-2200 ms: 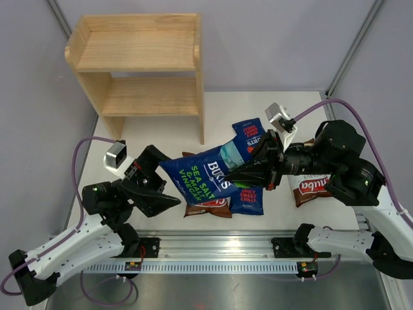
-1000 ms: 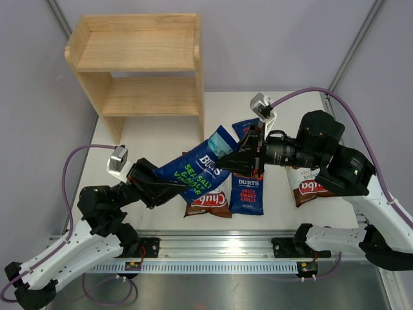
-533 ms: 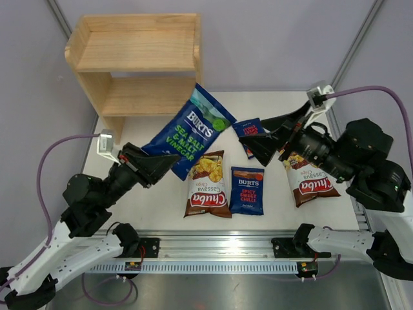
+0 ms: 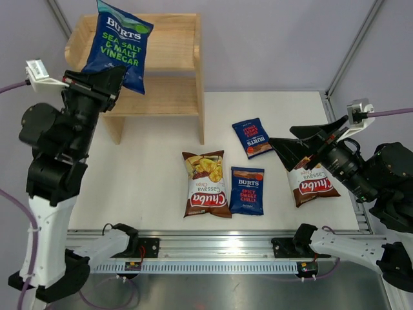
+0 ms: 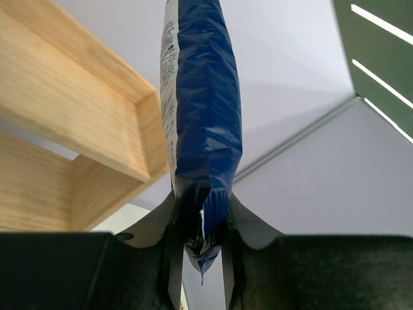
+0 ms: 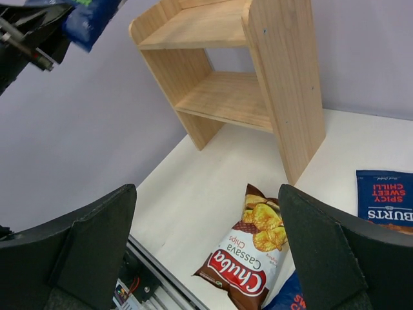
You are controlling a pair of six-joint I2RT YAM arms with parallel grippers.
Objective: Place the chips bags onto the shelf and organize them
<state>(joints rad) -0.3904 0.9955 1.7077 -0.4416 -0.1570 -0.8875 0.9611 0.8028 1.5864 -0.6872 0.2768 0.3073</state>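
I will lower the bag with my left gripper outward and to the left in the top view, onto the shelf's upper board (image 5: 97,117), because that board is still empty.
My left gripper (image 4: 105,79) is shut on the bottom edge of a dark blue green-lettered Burts chips bag (image 4: 119,40). It holds the bag upright over the left end of the wooden shelf (image 4: 151,97). The left wrist view shows the bag (image 5: 201,116) edge-on, pinched between my gripper (image 5: 200,255) jaws, beside the shelf (image 5: 71,123). My right gripper (image 4: 284,137) stands open and empty over the table's right side. Flat on the table lie a Chuba bag (image 4: 206,184), two red-lettered Burts bags (image 4: 247,190) (image 4: 253,137), and a second Chuba bag (image 4: 313,184) partly under my right gripper (image 6: 205,194).
A metal rail (image 4: 219,248) with the arm bases runs along the table's near edge. Grey walls close in behind the shelf (image 6: 226,97) and on both sides. The middle Chuba bag (image 6: 248,255) lies just in front of the shelf's right panel.
The right gripper let go of the green-lettered bag, opened wide and drew back right. The left arm swung that bag up and left, from over the table to above the shelf.
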